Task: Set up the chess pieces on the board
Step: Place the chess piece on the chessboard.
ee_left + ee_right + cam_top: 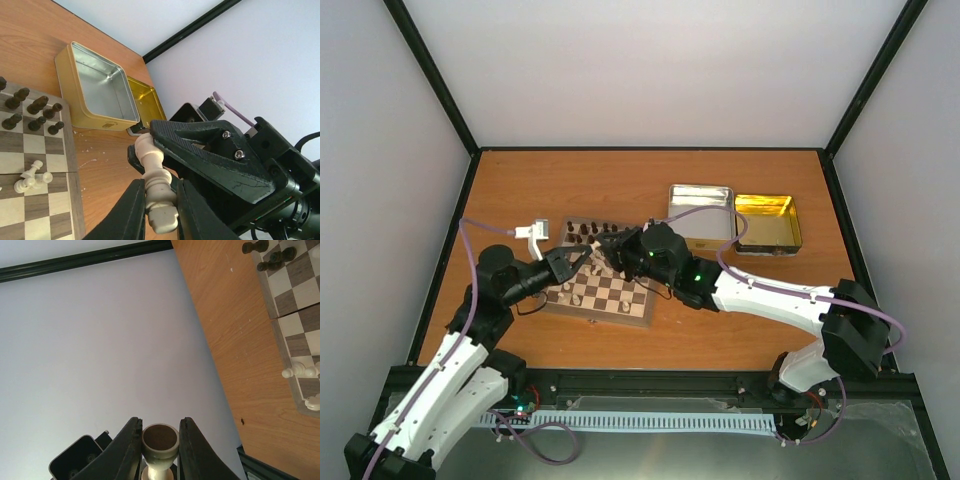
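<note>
The board's near row has a gap between cream pieces, so my left gripper should next tip downward, move back, lower the piece there and release it.
A cream chess piece hangs in the air between both grippers, above the far left part of the board. My left gripper is shut on its head end. My right gripper has its jaws tight around the piece's base, whose brown felt underside faces the right wrist camera. In the top view the left gripper and right gripper meet tip to tip. Several dark pieces stand along the board's far edge. A few cream pieces lie toppled on the board.
An open silver tin and an open gold tin sit on the table right of the board, behind the right arm. Black frame posts and pale walls enclose the wooden table.
</note>
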